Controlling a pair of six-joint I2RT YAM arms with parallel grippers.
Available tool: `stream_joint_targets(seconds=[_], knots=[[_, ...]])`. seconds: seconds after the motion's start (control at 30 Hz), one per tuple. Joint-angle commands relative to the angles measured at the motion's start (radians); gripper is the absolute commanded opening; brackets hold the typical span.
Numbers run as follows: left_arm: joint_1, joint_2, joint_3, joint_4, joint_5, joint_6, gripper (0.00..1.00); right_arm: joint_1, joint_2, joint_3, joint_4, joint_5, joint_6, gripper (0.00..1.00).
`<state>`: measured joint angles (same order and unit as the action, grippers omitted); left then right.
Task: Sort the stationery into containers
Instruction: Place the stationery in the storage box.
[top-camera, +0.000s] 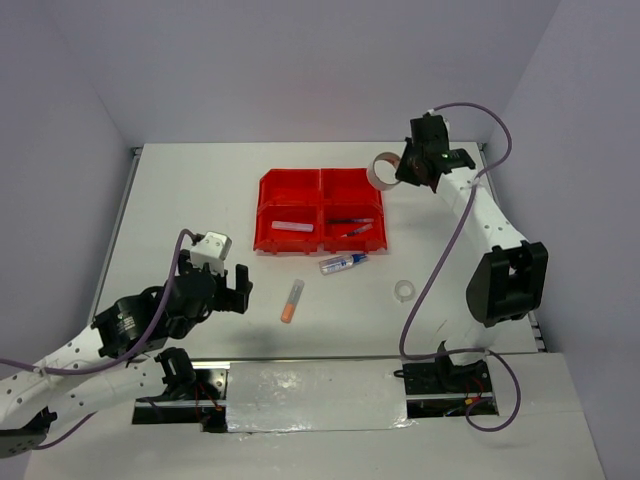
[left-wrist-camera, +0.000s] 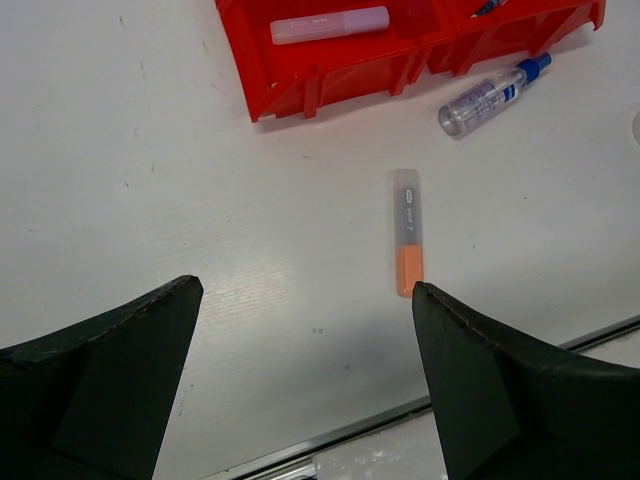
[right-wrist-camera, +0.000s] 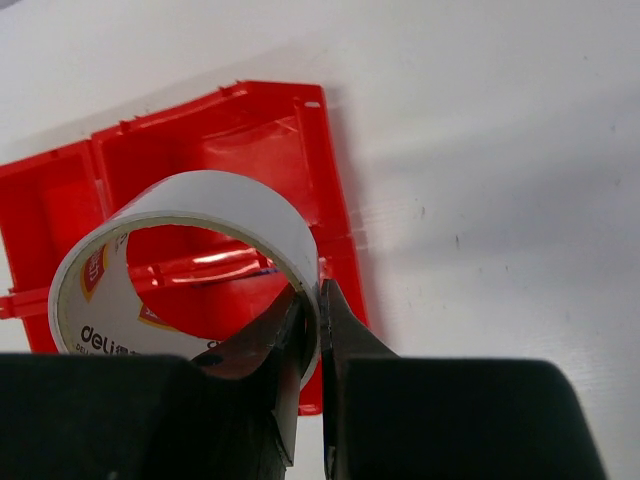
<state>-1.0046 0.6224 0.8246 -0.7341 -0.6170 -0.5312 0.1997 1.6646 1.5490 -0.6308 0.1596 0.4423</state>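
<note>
The empty bin beyond the pens is below my right gripper, left in the top view, so next I will move over it, lower and release the tape roll.
The red bins (top-camera: 268, 193) stand in a two-by-two block at mid table. My right gripper (top-camera: 399, 172) is shut on the wall of a wide white tape roll (top-camera: 381, 168), holding it in the air just past the block's far right corner. In the right wrist view the gripper (right-wrist-camera: 318, 300) pinches the roll (right-wrist-camera: 200, 205) above the bins (right-wrist-camera: 335, 180). My left gripper (top-camera: 228, 287) is open and empty above the table, left of an orange highlighter (top-camera: 291, 300). A blue-capped glue tube (top-camera: 343, 263) lies in front of the bins. A small tape roll (top-camera: 404, 290) lies to the right.
A pale pink highlighter (top-camera: 292, 227) lies in the near left bin and blue pens (top-camera: 353, 226) in the near right bin. In the left wrist view the gripper (left-wrist-camera: 305, 288) is near the table's front edge, with the orange highlighter (left-wrist-camera: 407, 235), glue tube (left-wrist-camera: 492, 95) and bins (left-wrist-camera: 330, 70) ahead.
</note>
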Motion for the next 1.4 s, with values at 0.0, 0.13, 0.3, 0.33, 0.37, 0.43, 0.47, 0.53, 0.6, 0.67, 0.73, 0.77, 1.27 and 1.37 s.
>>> stream_joint_targets(seconds=[0.0,0.13,0.3,0.33,0.37,0.43,0.47,0.53,0.6,0.67,0.73,0.77,1.27,1.37], knots=[[0.003,0.011,0.019,0.010,-0.020,-0.012,0.99,0.018,0.053,0.091,0.028,-0.054,-0.042,0.00],[0.004,0.010,0.019,0.006,-0.026,-0.016,0.99,0.053,0.150,0.167,0.016,-0.036,-0.063,0.00],[0.006,-0.001,0.016,0.009,-0.029,-0.016,0.99,0.087,0.254,0.249,0.054,-0.029,-0.082,0.02],[0.006,0.000,0.018,0.007,-0.029,-0.016,0.99,0.090,0.270,0.263,0.060,-0.023,-0.091,0.02],[0.006,0.000,0.018,0.007,-0.029,-0.018,0.99,0.096,0.283,0.282,0.062,-0.017,-0.094,0.02],[0.006,0.005,0.018,0.007,-0.027,-0.015,0.99,0.101,0.331,0.310,0.053,-0.012,-0.099,0.02],[0.006,0.004,0.018,0.009,-0.027,-0.015,0.99,0.102,0.346,0.341,0.045,-0.011,-0.097,0.03],[0.006,0.008,0.019,0.010,-0.026,-0.013,0.99,0.106,0.389,0.365,0.034,-0.008,-0.102,0.04],[0.008,0.013,0.018,0.010,-0.023,-0.012,0.99,0.107,0.408,0.370,0.045,-0.025,-0.105,0.05],[0.009,0.014,0.018,0.010,-0.021,-0.009,0.99,0.107,0.432,0.373,0.051,-0.028,-0.106,0.07],[0.011,0.016,0.018,0.012,-0.018,-0.007,0.99,0.109,0.446,0.372,0.054,-0.026,-0.108,0.09],[0.011,0.019,0.016,0.013,-0.017,-0.006,0.99,0.107,0.455,0.372,0.056,-0.029,-0.109,0.09],[0.024,0.028,0.016,0.024,0.005,0.007,0.99,0.115,0.520,0.427,0.013,-0.038,-0.126,0.35],[0.026,0.026,0.016,0.024,0.007,0.007,0.99,0.116,0.514,0.428,0.014,-0.054,-0.128,0.40]])
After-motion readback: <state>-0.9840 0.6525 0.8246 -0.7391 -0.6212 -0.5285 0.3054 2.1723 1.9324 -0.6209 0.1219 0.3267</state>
